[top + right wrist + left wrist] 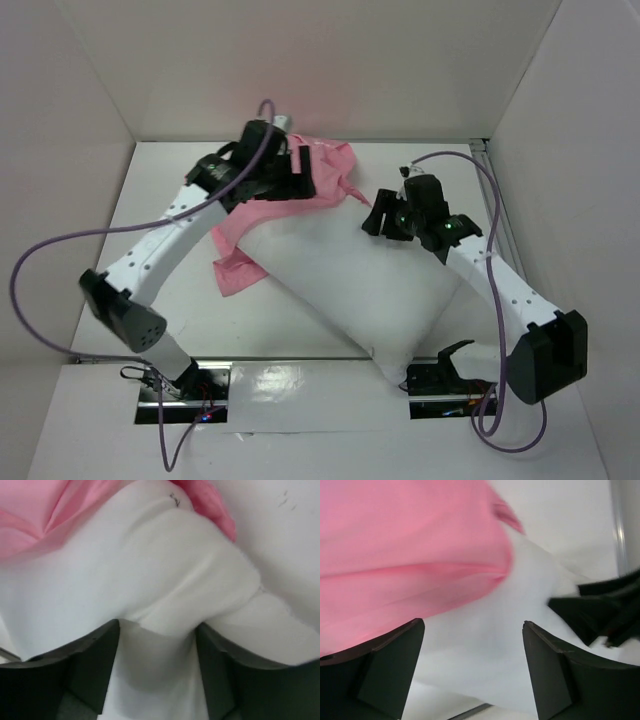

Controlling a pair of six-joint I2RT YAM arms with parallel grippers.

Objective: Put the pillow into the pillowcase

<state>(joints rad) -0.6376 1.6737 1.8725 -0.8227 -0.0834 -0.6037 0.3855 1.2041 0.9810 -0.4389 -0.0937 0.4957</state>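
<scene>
The pillowcase's trailing part (230, 254) sticks out past the pillow (350, 285), so my left gripper should next go back, down and to the left in the top view onto that part.
The white pillow (350, 285) lies slantwise across the table, its far end at the pink pillowcase (325, 170), which is bunched at the back; part of the pillowcase trails to the left (235, 268). My left gripper (297, 178) hovers over the pillowcase edge. In the left wrist view the left gripper (474, 630) is open wide, over the pillow (485, 630) with nothing held and the pillowcase (405, 550) just beyond. My right gripper (385, 215) is at the pillow's far right corner. There the right gripper (157, 630) is opening over the pillow (150, 590), letting it go, next to the pillowcase (35, 520).
White walls (90, 130) close in the table on the left, back and right. A metal strip (495, 190) runs along the right side. My right gripper (600, 612) shows dark at the right of the left wrist view, close to the left one.
</scene>
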